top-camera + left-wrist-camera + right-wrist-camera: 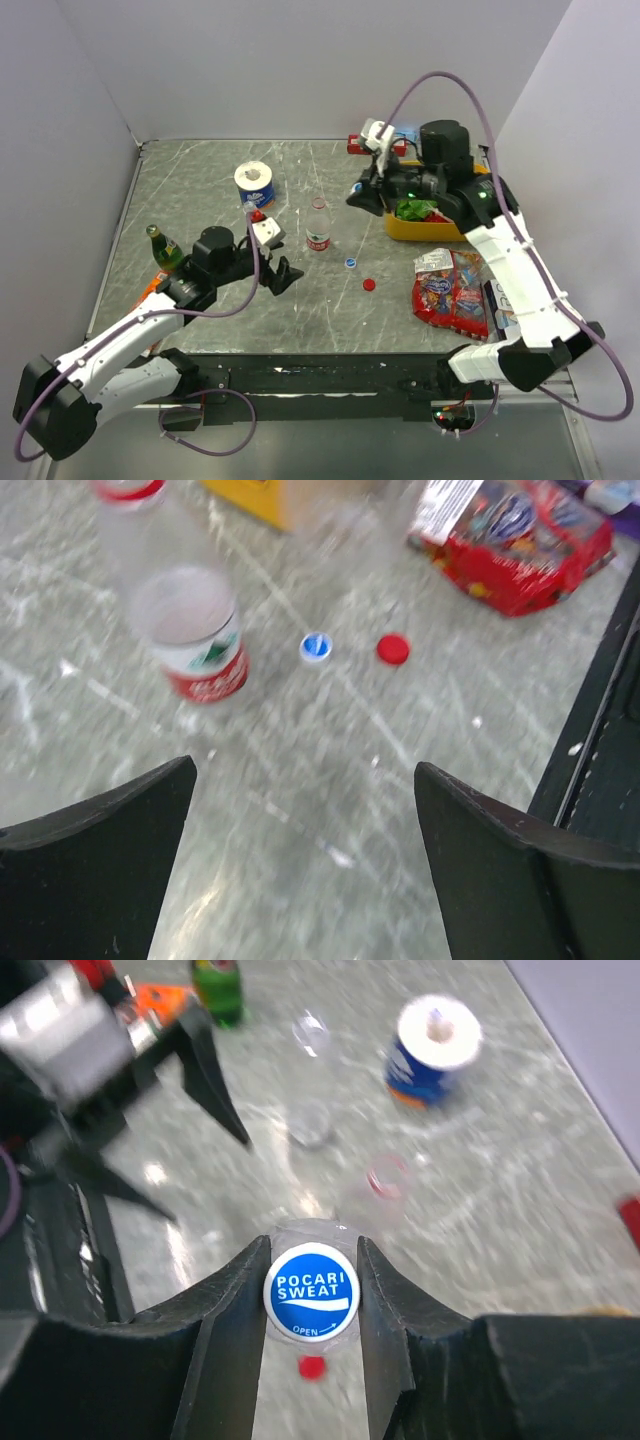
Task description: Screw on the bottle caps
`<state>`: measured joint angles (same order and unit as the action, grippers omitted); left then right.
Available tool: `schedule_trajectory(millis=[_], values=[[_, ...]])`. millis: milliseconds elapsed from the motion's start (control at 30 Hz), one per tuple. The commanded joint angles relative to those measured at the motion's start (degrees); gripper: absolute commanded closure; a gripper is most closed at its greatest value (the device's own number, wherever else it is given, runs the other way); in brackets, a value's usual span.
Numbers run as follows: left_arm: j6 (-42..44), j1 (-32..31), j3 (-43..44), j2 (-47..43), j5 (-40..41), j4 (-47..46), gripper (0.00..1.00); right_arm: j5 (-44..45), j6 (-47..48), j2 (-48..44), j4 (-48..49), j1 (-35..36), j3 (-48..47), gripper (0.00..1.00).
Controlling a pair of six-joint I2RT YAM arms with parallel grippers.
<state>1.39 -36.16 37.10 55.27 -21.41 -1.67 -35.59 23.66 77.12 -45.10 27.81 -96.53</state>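
Observation:
My right gripper is above and inward of the bare tabletop (354, 226) beside the yellow tray. It will lower outward, stand the bottle on that spot and release the cap.
My right gripper (311, 1248) is shut on a blue bottle cap (311, 1293) marked POCARI SWEAT, with clear plastic showing around and under it. In the top view this gripper (360, 197) hangs above the table right of a standing clear bottle (318, 226) with a red label. A loose blue cap (350, 263) and a red cap (369, 284) lie in front of that bottle. My left gripper (283, 275) is open and empty, left of the caps. Its wrist view shows the fingers (500, 850) wide apart, with the bottle (200, 660), blue cap (315, 647) and red cap (393, 649) ahead.
A blue-and-white roll (255, 183) stands at the back left. A green bottle (160, 245) is at the left edge. A yellow tray (430, 228) and a red snack bag (450, 292) are on the right. A second clear bottle (312, 1110) shows faintly in the right wrist view.

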Motion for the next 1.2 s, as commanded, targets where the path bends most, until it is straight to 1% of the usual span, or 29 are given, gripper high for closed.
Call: schedule_trajectory(millis=[0, 100, 133, 167, 267, 367, 400, 533, 600, 700, 733, 833, 900, 1167], values=[[3.7, 2.6, 1.3, -4.2, -3.7, 7.6, 0.04, 1.8, 6.0, -2.3, -5.6, -2.8, 1.4, 1.00], [4.3, 2.9, 2.0, -4.9, -2.5, 8.5, 0.04, 4.6, 6.3, -2.0, -0.3, -4.6, 5.8, 1.00], [4.2, 2.9, 2.4, -4.8, -2.1, 8.5, 0.04, 4.7, 6.6, -1.5, 1.1, -5.1, 6.5, 1.00], [4.0, 2.9, 3.1, -4.5, -1.3, 8.4, 0.04, 4.5, 6.7, -1.0, 4.4, -5.7, 8.1, 1.00], [2.7, 4.3, 4.7, -3.7, -1.1, 7.8, 0.04, 4.8, 7.8, 1.8, 8.3, -7.3, 9.9, 1.00], [2.2, 6.4, 6.4, -2.7, -1.0, 7.7, 0.04, 3.7, 7.5, 5.3, 13.3, -9.0, 10.2, 1.00], [2.2, 7.5, 6.8, -2.4, -1.2, 8.0, 0.04, 2.8, 6.6, 6.0, 16.5, -9.3, 10.4, 1.00], [2.7, 9.8, 8.6, -1.5, -1.3, 8.9, 0.04, 0.8, 5.8, 8.6, 24.2, -9.8, 12.7, 0.98], [2.6, 10.8, 9.0, -1.0, -1.4, 9.2, 0.04, 0.4, 5.3, 10.9, 24.4, -9.8, 11.8, 0.97], [2.6, 11.8, 9.6, -0.5, -2.1, 9.8, 0.04, 0.6, 5.3, 12.6, 25.5, -9.8, 12.0, 0.90], [2.7, 12.0, 9.7, -0.4, -2.2, 9.8, 0.04, 1.0, 5.4, 12.8, 27.2, -9.9, 13.2, 0.82], [3.1, 12.7, 9.8, -0.1, -2.5, 9.8, 0.04, 2.6, 5.5, 14.9, 28.7, -9.8, 13.7, 0.67], [3.3, 13.3, 10.0, 0.4, -2.8, 10.0, 0.04, 3.3, 5.9, 16.5, 28.9, -9.8, 13.4, 0.65], [3.7, 14.3, 10.7, 1.9, -2.8, 9.5, 0.04, 4.3, 5.7, 20.3, 28.7, -9.9, 13.5, 0.63]])
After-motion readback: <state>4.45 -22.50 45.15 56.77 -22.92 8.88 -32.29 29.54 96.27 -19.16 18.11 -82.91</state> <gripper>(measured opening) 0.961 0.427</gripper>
